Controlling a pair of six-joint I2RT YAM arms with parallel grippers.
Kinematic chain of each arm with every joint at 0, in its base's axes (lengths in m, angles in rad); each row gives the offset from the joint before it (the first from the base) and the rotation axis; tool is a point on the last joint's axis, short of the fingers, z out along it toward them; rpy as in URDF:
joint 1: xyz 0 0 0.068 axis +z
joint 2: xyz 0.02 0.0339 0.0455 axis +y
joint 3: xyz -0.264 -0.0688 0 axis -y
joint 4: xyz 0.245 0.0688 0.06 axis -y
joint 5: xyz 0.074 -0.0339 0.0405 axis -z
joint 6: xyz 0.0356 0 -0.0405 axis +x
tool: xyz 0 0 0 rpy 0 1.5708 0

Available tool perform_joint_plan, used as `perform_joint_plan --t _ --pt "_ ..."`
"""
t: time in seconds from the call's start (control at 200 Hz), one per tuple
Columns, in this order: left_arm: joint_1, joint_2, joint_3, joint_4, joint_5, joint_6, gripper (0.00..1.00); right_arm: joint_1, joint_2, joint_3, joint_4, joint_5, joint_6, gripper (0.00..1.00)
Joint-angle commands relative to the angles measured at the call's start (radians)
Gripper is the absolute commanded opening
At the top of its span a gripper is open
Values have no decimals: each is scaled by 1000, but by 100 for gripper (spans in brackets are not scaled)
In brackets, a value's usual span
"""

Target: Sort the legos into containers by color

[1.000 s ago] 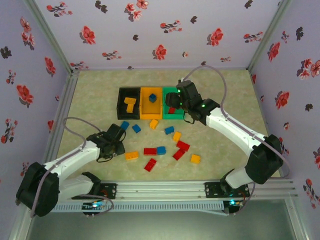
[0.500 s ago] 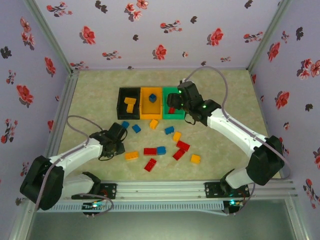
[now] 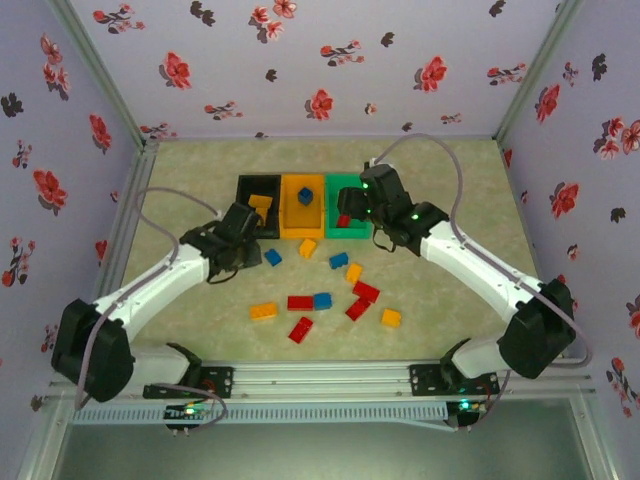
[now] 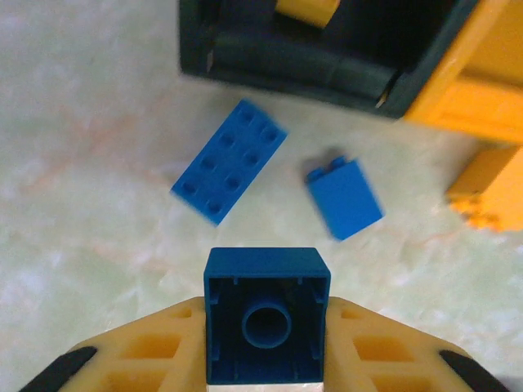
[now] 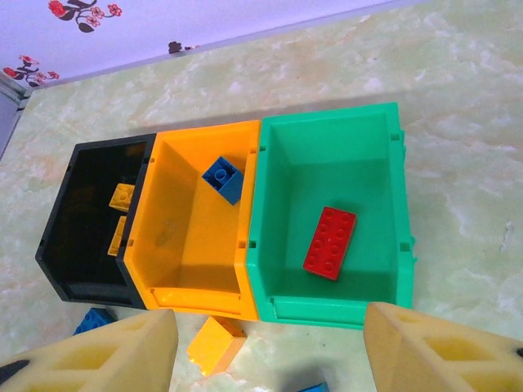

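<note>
I should next carry the small blue lego in my left gripper outward from beside the black container (image 4: 327,65) and release it over the orange container, which already holds blue.
My left gripper (image 4: 267,327) is shut on a small blue lego (image 4: 267,314), held off the table just in front of the black container (image 4: 327,65); from above, this gripper (image 3: 245,247) is by that container's near edge. Two more blue legos (image 4: 230,160) (image 4: 344,198) lie below it. My right gripper (image 5: 270,359) hangs open and holds nothing, above the near edge of the green container (image 5: 327,163), which holds a red lego (image 5: 330,242). The orange container (image 5: 188,245) holds a blue lego (image 5: 223,178). Yellow legos (image 5: 121,196) lie in the black container (image 5: 78,245).
Loose legos are scattered mid-table: yellow (image 3: 307,247), blue (image 3: 339,260) and red (image 3: 366,291). The three containers stand side by side at the back. Flowered walls close in three sides.
My left gripper closed on a blue lego, lifted it and carried it back toward the black container. My right gripper shifted slightly to the right over the green container and stayed open.
</note>
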Motion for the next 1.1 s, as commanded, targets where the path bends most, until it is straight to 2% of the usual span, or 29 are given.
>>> perform_joint_plan --t 0.0,0.335,0.53,0.765,0.835,0.89,0.95,1.095 --pt "5 79 114 7 -19 88 26 -7 -40 -14 -28 37 -11 62" --pt "20 454 582 -37 12 251 26 -7 -97 -28 -56 73 -13 63" --pt "29 679 857 -122 59 267 26 -7 -130 -31 -74 86 -12 63" --pt "55 864 1065 -195 87 272 26 -7 -169 -48 -83 98 -14 63" --pt "60 893 1090 -200 98 266 33 -7 -174 -49 -86 100 -15 64" --pt "61 909 1107 -204 98 268 51 -7 -175 -49 -89 100 -16 64" --pt "67 920 1128 -216 97 269 62 -7 -176 -49 -90 97 -15 64" --pt "68 878 1113 -208 99 263 68 -7 -175 -49 -92 98 -16 64"
